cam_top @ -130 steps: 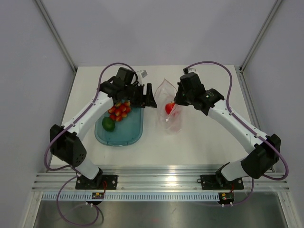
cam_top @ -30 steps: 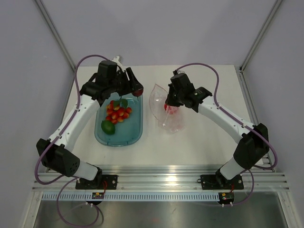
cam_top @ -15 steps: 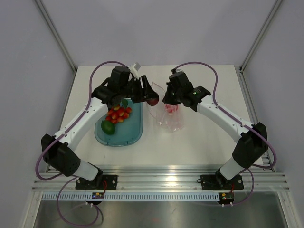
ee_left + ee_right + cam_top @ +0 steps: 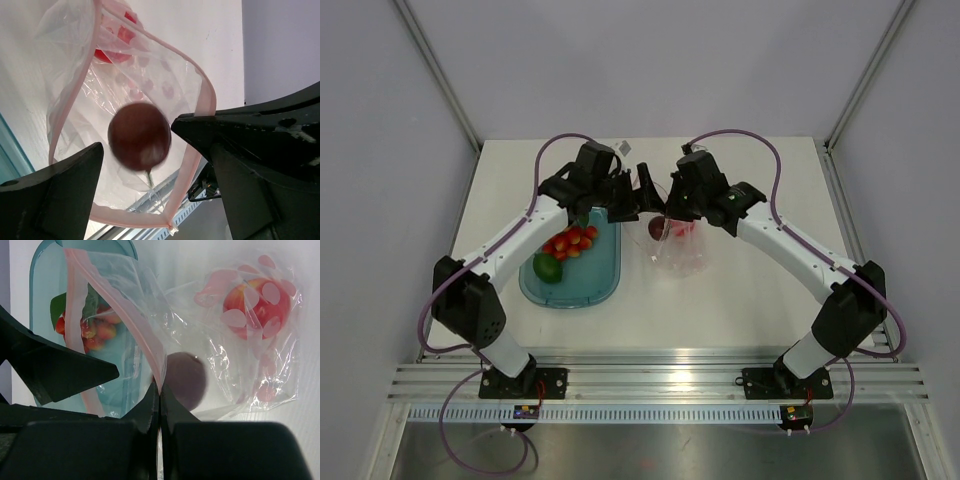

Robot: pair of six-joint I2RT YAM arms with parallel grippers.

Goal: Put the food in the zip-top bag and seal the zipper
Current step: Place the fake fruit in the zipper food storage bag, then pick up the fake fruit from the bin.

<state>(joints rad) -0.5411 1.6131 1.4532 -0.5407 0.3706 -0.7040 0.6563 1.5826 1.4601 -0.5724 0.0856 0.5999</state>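
My left gripper moves back and to the left in the top view next, then down around the green lime [image 4: 547, 268], since the dark red fruit is free.
The clear zip-top bag [image 4: 682, 255] lies right of the teal tray, its mouth held up. My right gripper [image 4: 670, 207] is shut on the pinkish zipper strip [image 4: 75, 295], pinching it at my fingertips [image 4: 159, 390]. My left gripper [image 4: 638, 195] is open over the bag mouth [image 4: 136, 146]. A dark red round fruit [image 4: 145, 125] is free between its fingers, blurred, inside the mouth's rim [image 4: 205, 95]; it also shows through the plastic in the right wrist view [image 4: 186, 380] and from above [image 4: 657, 228]. A red fruit [image 4: 257, 300] lies deeper in the bag. More food [image 4: 570, 240] sits in the tray.
The teal oval tray [image 4: 595, 285] sits left of the bag with a green lime [image 4: 548, 267] near its front. Both arms meet over the table's middle back. White walls and metal posts frame the table.
My left gripper carried the dark red fruit from above the tray rightward to the bag mouth and opened; the fruit has left its fingers. My right gripper kept holding the bag's mouth.
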